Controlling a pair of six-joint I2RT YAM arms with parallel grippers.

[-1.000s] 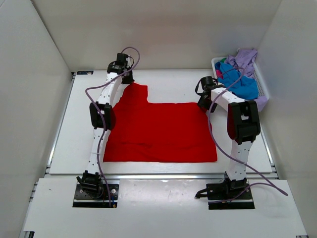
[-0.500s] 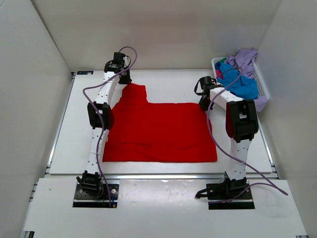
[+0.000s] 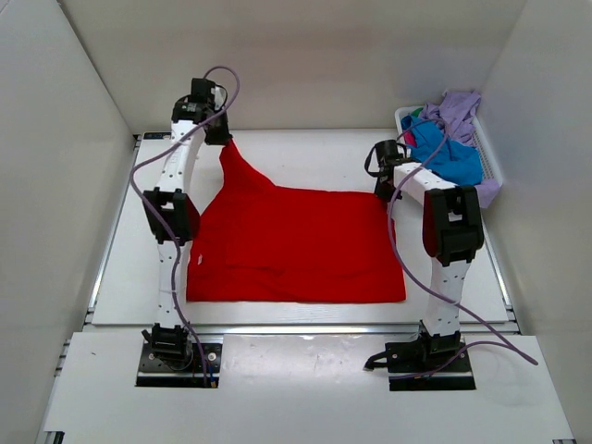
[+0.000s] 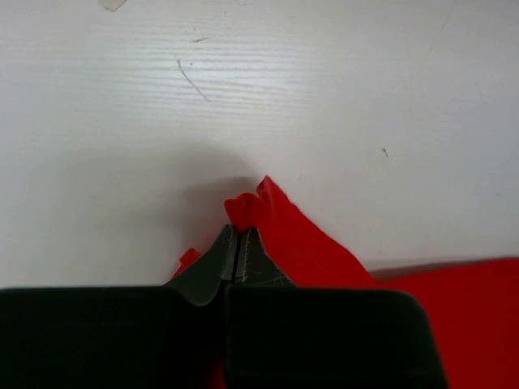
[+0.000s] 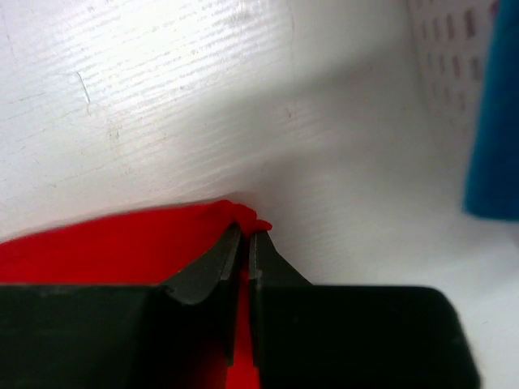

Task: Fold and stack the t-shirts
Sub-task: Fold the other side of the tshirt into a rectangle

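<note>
The red corner in my right gripper needs to go back next, and I need to let it go on top of the t-shirt at the hem end [image 3: 395, 263], short of the side edge nearest me, because the far side of the t-shirt still has to be folded over.
A bright red t-shirt [image 3: 296, 245] lies spread over the middle of the table. My left gripper [image 3: 222, 141] is shut on its far left corner and holds that corner lifted, the cloth rising in a peak; the left wrist view shows red cloth [image 4: 247, 209] pinched at the closed tips of the left gripper [image 4: 241, 231]. My right gripper [image 3: 383, 191] is shut on the shirt's far right corner, low at the table; red cloth [image 5: 243, 215] bunches at the tips of the right gripper [image 5: 246, 233]. Blue [image 3: 449, 157] and lavender [image 3: 458, 111] t-shirts lie heaped in the basket.
A white slatted basket [image 3: 490, 166] stands at the far right against the wall; its side [image 5: 450, 49] shows close to the right gripper. White walls enclose the table on three sides. The table's near edge runs just in front of the shirt's near side edge.
The left gripper has risen and drawn back to the left with the shirt's corner, pulling the cloth into a peak. The right gripper has closed on the far right corner.
</note>
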